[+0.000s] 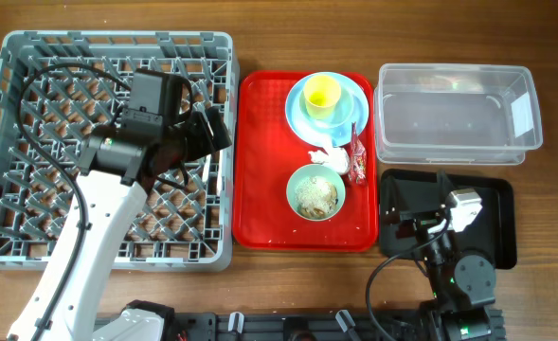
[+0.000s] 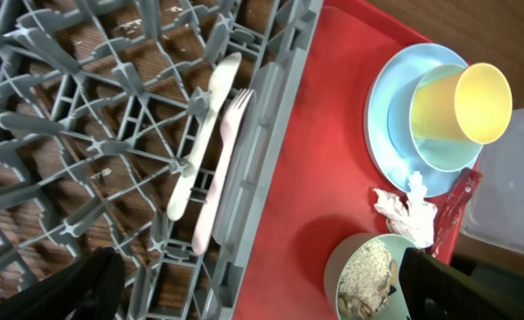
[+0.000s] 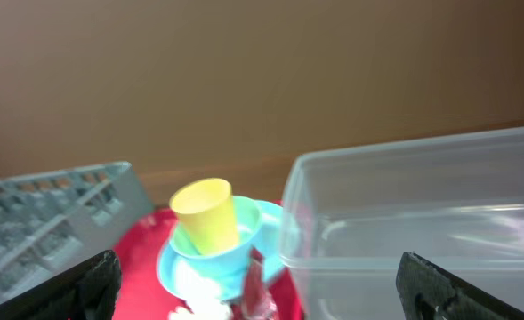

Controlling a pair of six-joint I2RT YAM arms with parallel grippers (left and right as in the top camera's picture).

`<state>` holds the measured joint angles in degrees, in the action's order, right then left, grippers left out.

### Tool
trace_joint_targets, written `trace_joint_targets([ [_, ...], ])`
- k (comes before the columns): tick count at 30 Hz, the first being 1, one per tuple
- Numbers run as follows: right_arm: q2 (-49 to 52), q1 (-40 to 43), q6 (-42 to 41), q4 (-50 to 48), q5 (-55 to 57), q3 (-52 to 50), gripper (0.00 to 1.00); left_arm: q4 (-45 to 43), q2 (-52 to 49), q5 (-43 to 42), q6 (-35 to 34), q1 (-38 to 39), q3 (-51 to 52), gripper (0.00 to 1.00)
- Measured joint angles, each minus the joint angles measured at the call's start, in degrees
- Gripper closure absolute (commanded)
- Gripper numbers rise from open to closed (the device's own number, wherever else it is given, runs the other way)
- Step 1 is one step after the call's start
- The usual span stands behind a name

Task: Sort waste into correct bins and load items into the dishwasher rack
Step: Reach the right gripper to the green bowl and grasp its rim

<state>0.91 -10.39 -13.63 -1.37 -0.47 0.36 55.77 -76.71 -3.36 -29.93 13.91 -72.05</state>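
Next I need to swing my right gripper across and tilt down onto the mint-green bowl's near rim [image 1: 309,218], since that lies lower and to its left in the overhead view.
The grey dishwasher rack [image 1: 13,57] is at the left. A white knife [image 2: 201,133] and fork [image 2: 226,164] lie in it by its right wall. My left gripper [image 1: 214,128] hangs open and empty over the rack's right edge. On the red tray, a yellow cup [image 1: 321,94] stands in a pale bowl [image 2: 439,151] on a pale blue plate [image 1: 300,104]. A white napkin [image 1: 328,157] and a red-and-white wrapper [image 1: 358,156] lie beside it. A mint-green bowl [image 1: 315,192] holds rice-like crumbs. My right gripper [image 1: 419,206] is open and empty above the black tray [image 1: 496,227].
The flat red serving tray [image 1: 260,189] lies between the rack and the clear tub and black tray. The clear tub [image 1: 454,114] stands at the back right, just behind the black tray. The left arm's cable loops over the rack.
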Motion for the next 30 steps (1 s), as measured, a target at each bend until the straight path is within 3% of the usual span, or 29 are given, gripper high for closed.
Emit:
trace_joint_targets([
  [2,0.0,0.1,0.3,0.3,-2.8,0.2,0.00,0.0,0.0,0.0,0.0,-0.2,0.0,0.00],
  [5,0.7,0.1,1.6,9.8,-4.2,4.2,0.00,0.0,0.0,0.0,0.0,-0.2,0.0,0.00],
  [9,7.0,0.1,4.3,21.3,-3.4,18.7,0.00,0.0,0.0,0.0,0.0,-0.2,0.0,0.00],
  [17,36.9,0.1,7.8,55.6,-6.1,61.5,0.00,0.2,0.0,0.0,0.0,-0.2,0.0,0.00],
  [21,50.2,0.1,7.3,60.8,-10.8,71.2,0.01,0.2,0.0,0.0,0.0,-0.2,0.0,0.00],
  [22,55.1,0.1,7.2,61.4,-13.7,73.4,0.16,0.2,0.0,0.0,0.0,-0.2,0.0,0.00],
  [23,57.0,0.1,7.1,61.8,-16.0,73.8,0.38,0.2,0.0,0.0,0.0,-0.2,0.0,0.00],
  [24,58.4,0.2,7.5,61.8,-18.6,73.9,0.48,0.2,0.0,0.0,0.0,-0.2,0.0,0.00],
  [28,65.5,-0.2,6.8,63.7,-27.6,74.2,0.63,0.2,0.0,0.0,0.0,-0.2,0.0,0.00],
  [30,68.3,-1.4,6.2,65.0,-28.1,74.2,0.63,0.2,0.0,0.0,0.0,-0.2,0.0,0.00],
])
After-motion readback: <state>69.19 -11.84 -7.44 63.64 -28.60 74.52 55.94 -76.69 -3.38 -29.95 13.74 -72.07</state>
